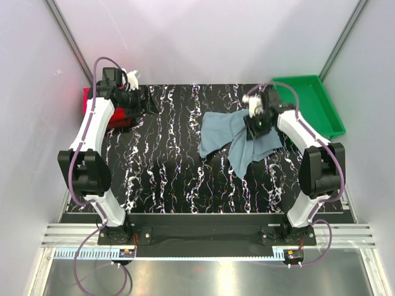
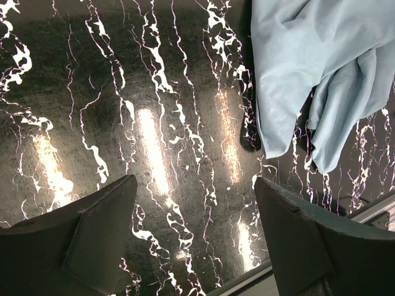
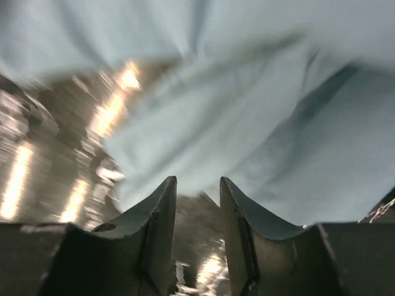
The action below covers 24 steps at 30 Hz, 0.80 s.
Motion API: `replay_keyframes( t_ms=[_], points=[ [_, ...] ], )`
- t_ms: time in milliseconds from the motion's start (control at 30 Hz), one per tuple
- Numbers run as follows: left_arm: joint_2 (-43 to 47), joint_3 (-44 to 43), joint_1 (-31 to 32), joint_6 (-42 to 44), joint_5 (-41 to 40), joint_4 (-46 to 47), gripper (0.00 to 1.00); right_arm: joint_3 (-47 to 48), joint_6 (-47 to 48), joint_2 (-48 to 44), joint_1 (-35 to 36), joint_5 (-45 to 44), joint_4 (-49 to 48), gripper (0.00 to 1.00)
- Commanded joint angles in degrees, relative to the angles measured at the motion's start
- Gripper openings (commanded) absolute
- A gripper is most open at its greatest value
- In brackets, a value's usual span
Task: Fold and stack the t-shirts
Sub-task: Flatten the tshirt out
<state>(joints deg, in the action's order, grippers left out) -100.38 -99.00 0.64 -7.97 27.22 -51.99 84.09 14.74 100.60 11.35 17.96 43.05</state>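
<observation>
My right gripper lowers back and to its right in the top view next, as the t-shirt's near hem lies below it that way, uncovered.
A dusty grey-blue t-shirt lies crumpled on the black marbled table, right of centre. My right gripper hovers over its far part. In the right wrist view that gripper is open, a narrow gap of table shows between its fingers, and the blurred shirt lies just beyond the tips. My left gripper is at the back left, next to a folded red shirt that the arm partly hides. In the left wrist view it stands wide open over bare table, with the grey-blue shirt at the upper right.
A green plastic tray stands at the back right corner, close behind the right arm. White walls enclose the table on three sides. A metal rail runs along the near edge by the arm bases.
</observation>
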Motion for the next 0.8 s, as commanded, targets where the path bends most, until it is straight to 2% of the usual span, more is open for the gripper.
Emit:
replay_keyframes(
  t_ms=[0, 67, 233, 467, 767],
  points=[
    [0.80, -1.46, 0.06, 0.23, 1.08, 1.36, 0.83, -9.01, 14.31, -3.29, 0.42, -7.05, -4.89, 0.41],
    [0.97, -1.11, 0.06, 0.58, 0.73, 1.01, 0.83, -14.82, 17.06, -5.58, 0.42, -8.02, -7.96, 0.39],
    [0.45, -0.84, -0.03, -0.03, 1.08, 1.54, 0.83, -19.66, 19.18, -8.39, 0.42, -9.60, -8.68, 0.37],
    [0.45, -0.93, 0.41, -0.56, 1.43, 2.07, 0.83, -21.43, 19.80, -9.80, 0.42, -13.73, -13.77, 0.37],
    [1.41, -0.40, 0.85, -0.29, 0.82, 2.06, 0.83, -21.51, 21.38, -6.73, 0.42, -15.93, -14.92, 0.38]
  ],
)
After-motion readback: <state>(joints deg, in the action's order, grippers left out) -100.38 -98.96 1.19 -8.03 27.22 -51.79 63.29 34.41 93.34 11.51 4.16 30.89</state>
